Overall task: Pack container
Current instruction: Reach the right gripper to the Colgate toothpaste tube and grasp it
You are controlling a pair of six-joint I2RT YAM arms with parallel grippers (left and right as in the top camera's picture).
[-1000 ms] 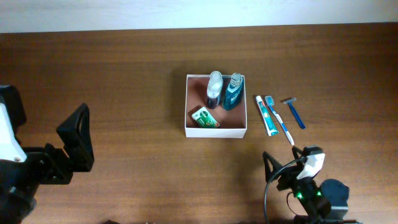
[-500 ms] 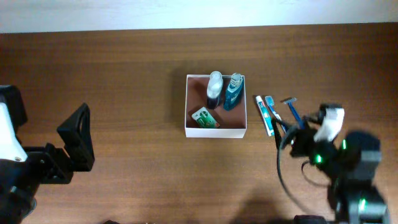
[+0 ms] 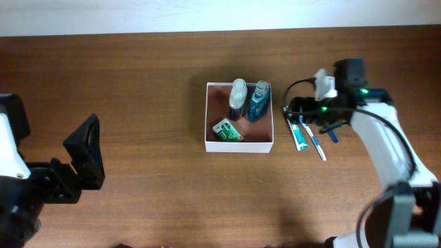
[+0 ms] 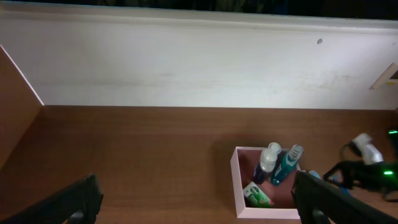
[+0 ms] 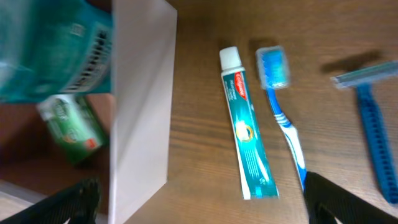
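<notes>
The toothpaste tube is loose on the table beside the box and still needs to be packed, so my right gripper should go back down toward the middle of the toothpaste tube next.
The container [image 3: 239, 145] is a square white-walled box with a reddish-brown inside, at the table's middle. It holds a white-capped bottle [image 3: 238, 98], a teal bottle [image 3: 258, 101] and a green packet [image 3: 227, 130]. Just right of it lie a toothpaste tube [image 3: 297, 136], a blue toothbrush [image 3: 315, 143] and a blue razor [image 3: 331, 132]. My right gripper [image 3: 299, 112] hovers open and empty over the far ends of these. In the right wrist view the tube [image 5: 247, 146] and brush [image 5: 283, 118] lie between its fingers [image 5: 348, 202]. My left gripper [image 3: 83, 162] is open and empty, far left.
The box wall [image 5: 142, 93] stands close on the left in the right wrist view. The left wrist view shows the box [image 4: 237, 186] ahead and a white wall [image 4: 186, 68] behind the table's far edge. The right arm's cable [image 3: 296, 88] loops above the toiletries.
My right arm has swung from near the table's front edge up to above the toothpaste and toothbrush beside the container. The left arm has not moved.
</notes>
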